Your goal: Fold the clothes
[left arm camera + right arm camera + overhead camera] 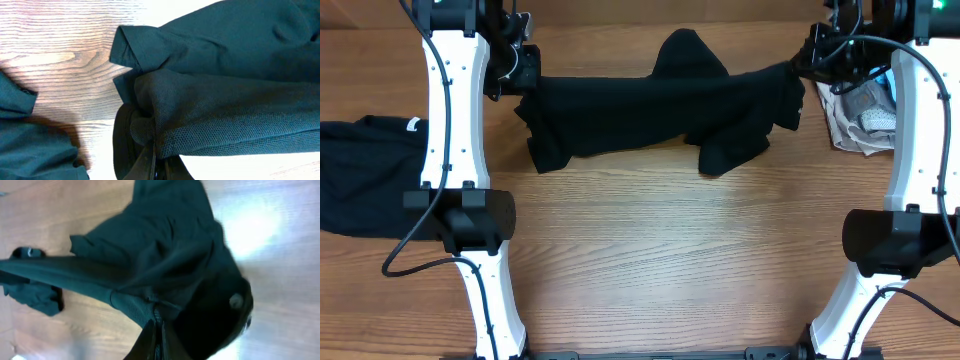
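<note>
The cloth still hangs sagging. My right gripper draws back and down to the bare tabletop in front of the shirt (766, 246) next and releases its end.
A black T-shirt (660, 110) hangs stretched across the far half of the table between my two grippers, its lower edge sagging onto the wood. My left gripper (523, 78) is shut on its left end; in the left wrist view the fabric (220, 115) is bunched right above the gripper (156, 161). My right gripper (802, 62) is shut on the right end, and the right wrist view has the cloth (160, 270) pinched at the gripper (158, 325). Another black garment (365, 175) with a white neck tag (414, 125) lies crumpled at the left edge.
A heap of pale grey and beige garments (865, 120) lies at the far right behind my right arm. Both arm bases (460, 220) (900, 240) stand near the table's front corners. Bare wooden tabletop (670, 260) stretches in front of the shirt.
</note>
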You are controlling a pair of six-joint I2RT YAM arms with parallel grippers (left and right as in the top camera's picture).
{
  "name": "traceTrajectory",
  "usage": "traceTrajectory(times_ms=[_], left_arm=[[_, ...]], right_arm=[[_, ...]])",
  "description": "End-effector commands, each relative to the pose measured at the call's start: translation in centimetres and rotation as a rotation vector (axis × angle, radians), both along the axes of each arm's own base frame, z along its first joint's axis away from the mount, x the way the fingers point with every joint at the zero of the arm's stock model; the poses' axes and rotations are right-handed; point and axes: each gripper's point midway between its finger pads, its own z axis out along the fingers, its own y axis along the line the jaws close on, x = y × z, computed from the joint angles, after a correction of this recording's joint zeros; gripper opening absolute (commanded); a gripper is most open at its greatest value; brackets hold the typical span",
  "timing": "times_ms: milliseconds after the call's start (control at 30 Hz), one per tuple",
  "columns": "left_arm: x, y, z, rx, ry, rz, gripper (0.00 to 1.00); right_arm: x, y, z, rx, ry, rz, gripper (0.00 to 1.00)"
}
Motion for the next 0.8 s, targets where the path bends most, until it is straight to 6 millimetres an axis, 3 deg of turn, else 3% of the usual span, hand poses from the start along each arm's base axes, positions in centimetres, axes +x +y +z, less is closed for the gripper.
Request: traceTrajectory(times_ms=[0,267,433,633,767], left_arm=[[-0.2,-1.0,1.1,-0.019,-0.022,0.003,0.04],[-1.5,-1.5,4.5,0.009,-0.095,-0.009,0.04],[-5.1,-0.2,5.7,0.065,-0.069,0.027,0.04],[-10.9,0.0,3.4,0.071,0.083,0.035,0.05],[-13.7,0.2,1.6,0.077,0.164,0.035,0.04]], right_arm=[[-1.0,-0.4,1.0,-0.042,-0.011,-0.004,0.04],[-2.4,-0.8,3.9,-0.072,-0.082,-0.026,0.04],[-4.7,-1.5,5.2,-0.127,-0.095,-0.066,0.04],[-10.7,-1.6,1.3,-0.157,0.062,-0.064,0.04],[-13.2,-1.2,-1.4,-0.139,0.097,-0.085,0.04]])
